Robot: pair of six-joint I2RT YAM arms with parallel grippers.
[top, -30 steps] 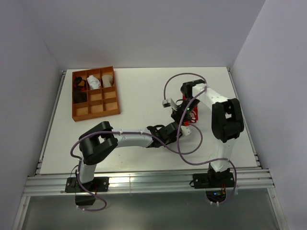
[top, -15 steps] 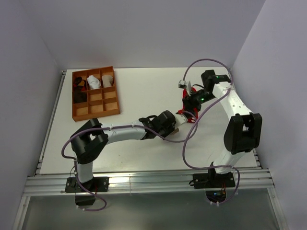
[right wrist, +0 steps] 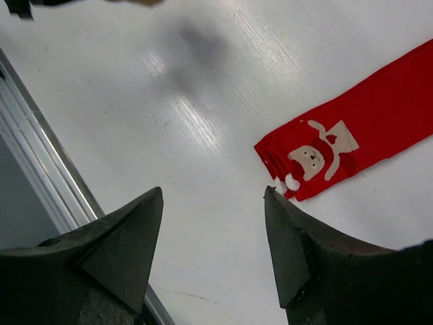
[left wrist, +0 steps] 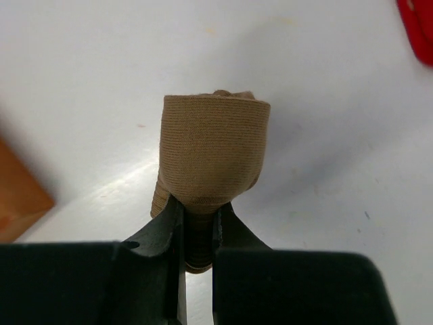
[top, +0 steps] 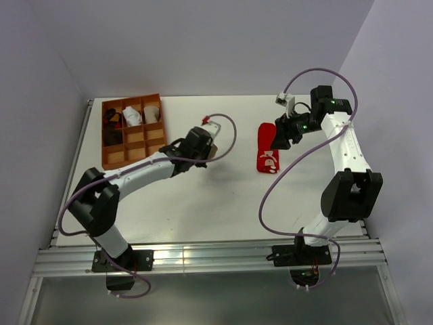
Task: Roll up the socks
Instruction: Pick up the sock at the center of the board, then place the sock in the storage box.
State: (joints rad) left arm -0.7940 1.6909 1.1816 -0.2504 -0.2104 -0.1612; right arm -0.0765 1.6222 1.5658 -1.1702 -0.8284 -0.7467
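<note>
The tray's middle cell is empty, so my left gripper will next carry the roll to the left in the top view, bring it down into that cell and then release it.
A tan sock, rolled into a tight bundle, is pinched at its lower end between the fingers of my left gripper, which is shut on it. From above, the left gripper is mid-table, just right of the tray. A red sock with white figures lies flat on the table at centre right. My right gripper hovers to the right of it, jaws open and empty. In the right wrist view the red sock lies beyond the right gripper. The dark brown sock is in a left cell of the tray.
An orange compartment tray sits at the back left, with a dark bundle and white bundles in its far cells. Its corner shows left of the held roll. A metal rail borders the table.
My left arm has swung left, carrying the tan roll away from the red sock toward the tray. My right arm has risen and pulled back to the right, leaving the red sock flat.
</note>
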